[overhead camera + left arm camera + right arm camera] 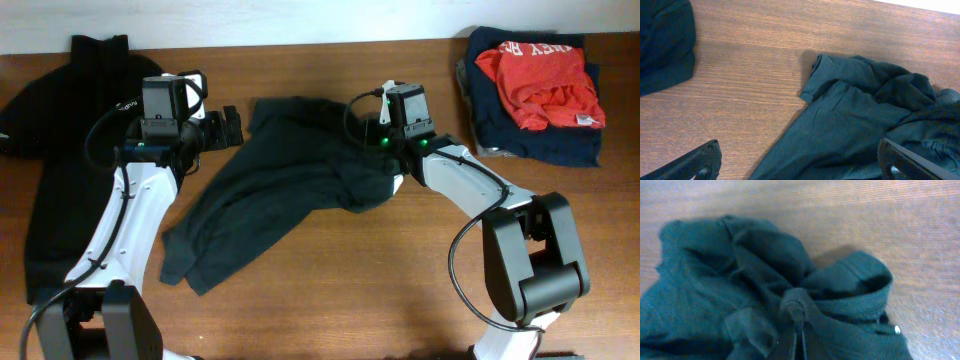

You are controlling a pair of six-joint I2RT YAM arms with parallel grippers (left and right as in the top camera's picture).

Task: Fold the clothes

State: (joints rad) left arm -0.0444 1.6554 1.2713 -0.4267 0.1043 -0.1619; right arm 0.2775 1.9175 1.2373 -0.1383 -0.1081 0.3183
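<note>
My left gripper draws its open fingers back and down onto the edge of the shirt's near end next, which slants toward my base.
The dark green T-shirt lies crumpled and slanted across the middle of the table; no lettering shows on it. My left gripper is open and empty by the shirt's upper left corner. In the left wrist view its fingers straddle the shirt's edge, with a sleeve hem lying ahead. My right gripper is shut on a bunch of the shirt's fabric at its right side. In the right wrist view the cloth gathers into a knot at the closed fingertips.
A black collared polo with a small white logo lies spread at the far left; it also shows in the left wrist view. A stack of red-orange and navy folded garments sits at the back right. Bare wood lies along the front.
</note>
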